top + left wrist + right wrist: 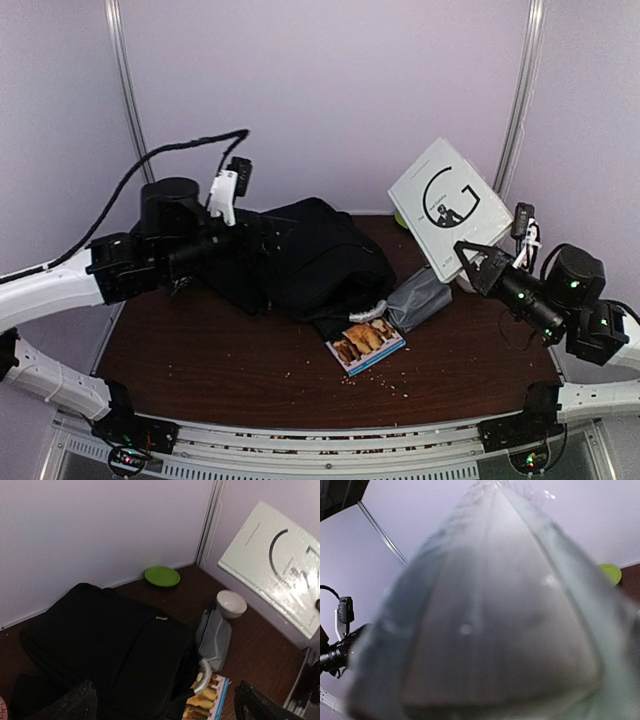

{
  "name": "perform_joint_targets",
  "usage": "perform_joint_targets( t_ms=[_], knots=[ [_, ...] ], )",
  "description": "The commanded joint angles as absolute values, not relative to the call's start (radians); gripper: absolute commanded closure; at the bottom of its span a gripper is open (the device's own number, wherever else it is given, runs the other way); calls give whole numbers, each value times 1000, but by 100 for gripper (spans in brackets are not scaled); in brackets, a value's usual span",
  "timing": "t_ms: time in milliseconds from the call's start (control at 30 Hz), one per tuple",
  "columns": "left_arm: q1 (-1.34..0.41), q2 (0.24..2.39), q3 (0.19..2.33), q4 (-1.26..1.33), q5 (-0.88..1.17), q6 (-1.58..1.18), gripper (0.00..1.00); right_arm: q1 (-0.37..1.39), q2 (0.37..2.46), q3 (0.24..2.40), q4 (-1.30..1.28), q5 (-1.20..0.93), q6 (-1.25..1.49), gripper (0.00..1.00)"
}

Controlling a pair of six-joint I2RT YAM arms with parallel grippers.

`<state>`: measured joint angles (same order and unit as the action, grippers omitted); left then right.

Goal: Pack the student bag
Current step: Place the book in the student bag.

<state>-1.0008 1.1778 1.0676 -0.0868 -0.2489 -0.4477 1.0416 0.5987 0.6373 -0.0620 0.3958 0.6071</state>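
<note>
My left gripper goes down and to the right in the top view onto the bag's upper flap [345, 282] [162, 662] next. The flap lies below it, sagging over the bag's opening.
The student bag [310, 255] is a big black fabric backpack lying flat in the middle of the brown table, also filling the lower left of the left wrist view [110, 640]. My left gripper [252, 243] hovers over the bag's left side, open, its dark fingertips [75, 705] spread wide with nothing between them. My right gripper [476, 260] is shut on the lower corner of a large white book [448, 205] marked with a black G, held tilted in the air at the right. That book [495, 630] fills the right wrist view and hides the jaws there.
A grey pouch [418, 298] lies against the bag's right side, with a small book showing bread pictures [366, 345] in front of it. A green plate [162, 576] sits in the back corner and a white bowl [231, 603] stands behind the pouch. Crumbs dot the table's front.
</note>
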Motion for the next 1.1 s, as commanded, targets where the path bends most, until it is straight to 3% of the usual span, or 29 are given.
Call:
perform_joint_targets(
  t_ms=[0, 233, 433, 567, 833, 900, 967, 1033, 1067],
  knots=[
    [-1031, 1433, 1226, -533, -301, -77, 3, 1042, 481, 529, -201, 443, 679, 100],
    [-1051, 1719, 1467, -641, -313, 67, 2, 1042, 363, 469, -254, 433, 725, 100],
    [-1062, 1917, 1645, -695, -458, 84, 2, 1042, 350, 455, -259, 413, 730, 100],
    [-1061, 2013, 1737, -716, -570, 83, 3, 1043, 344, 448, -247, 387, 732, 100],
    [-1047, 2142, 1845, -712, -586, 112, 9, 1042, 320, 434, -240, 343, 762, 100],
    [-1034, 2154, 1860, -712, -579, 94, 15, 1042, 316, 435, -242, 329, 768, 100],
    [-1022, 2152, 1873, -714, -566, 72, 28, 1042, 310, 439, -248, 317, 780, 100],
    [-1014, 2136, 1885, -714, -563, 52, 55, 1042, 307, 441, -249, 297, 790, 100],
    [-1012, 2124, 1891, -715, -566, 43, 63, 1043, 309, 444, -247, 284, 796, 100]
  ],
)
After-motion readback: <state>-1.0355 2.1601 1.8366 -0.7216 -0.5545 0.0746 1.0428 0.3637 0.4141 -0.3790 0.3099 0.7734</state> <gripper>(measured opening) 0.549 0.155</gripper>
